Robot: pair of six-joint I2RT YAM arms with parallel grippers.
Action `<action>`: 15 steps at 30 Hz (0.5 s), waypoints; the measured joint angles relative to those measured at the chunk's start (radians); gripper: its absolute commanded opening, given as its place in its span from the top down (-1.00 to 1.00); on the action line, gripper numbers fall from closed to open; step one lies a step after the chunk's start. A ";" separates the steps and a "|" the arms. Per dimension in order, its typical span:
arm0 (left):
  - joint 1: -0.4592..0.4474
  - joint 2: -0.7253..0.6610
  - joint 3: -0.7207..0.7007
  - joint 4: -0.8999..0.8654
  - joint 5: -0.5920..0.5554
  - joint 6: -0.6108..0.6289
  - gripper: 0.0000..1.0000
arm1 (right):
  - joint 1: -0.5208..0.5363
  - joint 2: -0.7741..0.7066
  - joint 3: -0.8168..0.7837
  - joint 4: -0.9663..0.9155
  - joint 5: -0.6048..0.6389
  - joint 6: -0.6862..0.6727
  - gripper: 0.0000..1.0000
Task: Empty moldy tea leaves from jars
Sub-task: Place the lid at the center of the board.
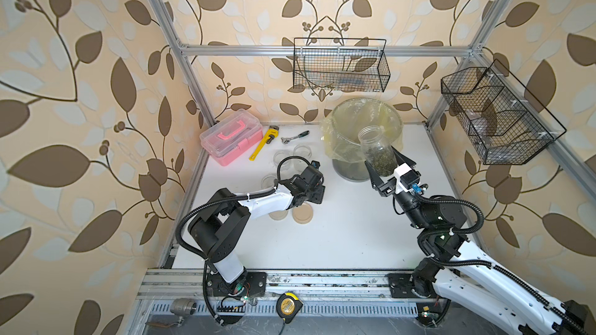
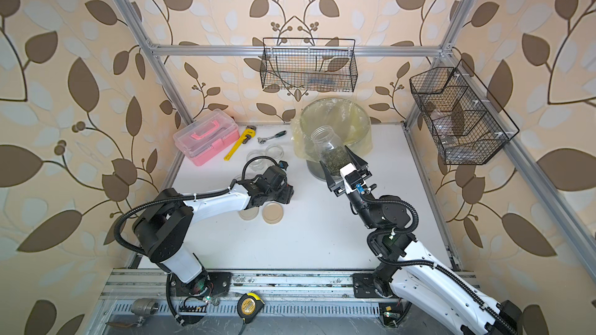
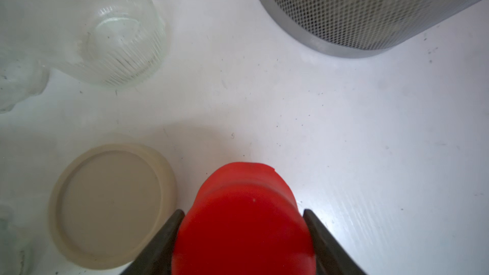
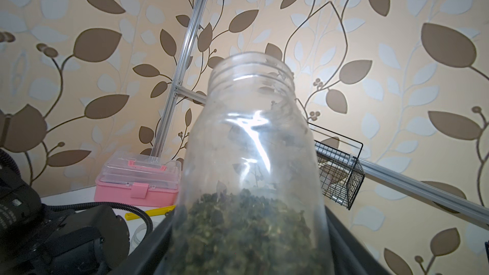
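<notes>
My left gripper has the red lid low above clear tabletop beside a beige lid, so it will go down to that bare spot and release the red lid.
My right gripper [image 1: 380, 156] [image 2: 334, 156] is shut on the lower half of an open glass jar [image 1: 375, 146] [image 4: 251, 141], lifted off the table in front of the bin. The jar stands almost upright, mouth up, without a lid. Dark moldy tea leaves [image 4: 246, 228] [image 1: 383, 162] fill its bottom part. My left gripper [image 3: 243, 212] is shut on a red lid [image 3: 243, 220], low over the table. Three empty lidless jars [image 1: 302, 150] [image 1: 282, 157] [image 1: 267, 182] stand beyond the left wrist [image 1: 306, 185]. One of them shows in the left wrist view [image 3: 124, 43].
The grey mesh bin [image 1: 348, 172] [image 3: 370, 9] with a yellowish liner stands at the back. Two beige lids [image 1: 303, 215] [image 1: 277, 214] lie by the left arm. A pink toolbox [image 1: 230, 136], yellow wrench [image 1: 263, 143] and ratchet [image 1: 295, 136] sit back left. Wire baskets [image 1: 340, 66] [image 1: 496, 117] hang above.
</notes>
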 measured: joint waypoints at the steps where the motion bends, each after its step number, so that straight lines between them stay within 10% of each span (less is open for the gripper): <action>1: 0.000 0.016 0.002 -0.001 0.000 0.000 -0.17 | 0.000 0.000 0.000 -0.002 0.000 0.000 0.02; 15: 0.000 0.104 0.029 0.005 -0.032 -0.001 -0.82 | 0.000 0.000 0.000 -0.016 0.000 0.000 0.02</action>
